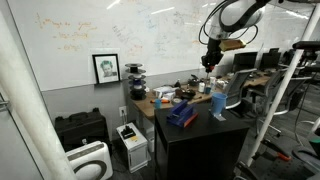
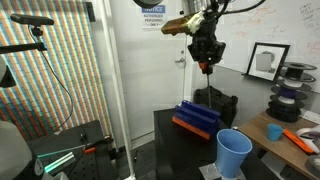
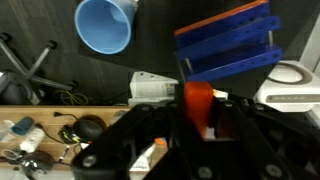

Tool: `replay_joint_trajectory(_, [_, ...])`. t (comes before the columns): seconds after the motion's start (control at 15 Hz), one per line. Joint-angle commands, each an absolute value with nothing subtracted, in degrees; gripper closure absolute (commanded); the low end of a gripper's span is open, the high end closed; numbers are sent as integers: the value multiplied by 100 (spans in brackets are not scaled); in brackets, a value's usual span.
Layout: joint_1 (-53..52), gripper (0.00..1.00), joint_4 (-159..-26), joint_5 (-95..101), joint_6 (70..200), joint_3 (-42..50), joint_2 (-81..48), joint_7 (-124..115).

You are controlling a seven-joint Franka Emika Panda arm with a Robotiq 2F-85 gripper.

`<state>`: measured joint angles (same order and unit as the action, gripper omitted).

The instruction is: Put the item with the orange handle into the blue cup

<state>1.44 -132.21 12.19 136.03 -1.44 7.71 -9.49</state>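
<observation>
The gripper needs to go to the left in the wrist view next, over the light-blue cup's opening (image 2: 235,141) (image 3: 103,24), then down to release, because the cup stands aside and below.
My gripper (image 1: 208,62) hangs high above the black table (image 1: 200,130), shut on the item with the orange handle (image 3: 197,105). The handle sits between the fingers in the wrist view; the rest of the item is hidden. In an exterior view the gripper (image 2: 203,64) shows a bit of red-orange at its tips. The light-blue cup (image 1: 218,103) stands upright and open on the table's near part (image 2: 233,153). In the wrist view the cup (image 3: 105,25) lies at the upper left, well off from the fingers.
A dark-blue open box with orange edges (image 2: 196,120) (image 1: 181,115) (image 3: 228,40) lies on the black table beside the cup. A cluttered wooden desk (image 1: 160,98) stands behind, with an orange tool (image 2: 298,140) on it. White appliances (image 1: 130,140) stand on the floor.
</observation>
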Motion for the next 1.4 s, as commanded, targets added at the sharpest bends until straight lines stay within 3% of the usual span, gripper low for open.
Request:
replay_joint_trajectory(0.0, [588, 87, -13332, 1813, 13844, 110, 738, -1781])
replay_joint_trajectory(0.8, [728, 87, -13162, 1762, 14417, 552, -673, -2774])
replay_joint_trajectory(0.87, [706, 56, -13139, 1674, 14407, 569, -769, -2745])
replay_joint_trajectory(0.93, [689, 56, -13117, 1575, 14400, 585, -846, -2714])
replay_joint_trajectory(1.33, [617, 11, -13371, 942, 14033, 563, -230, -2466])
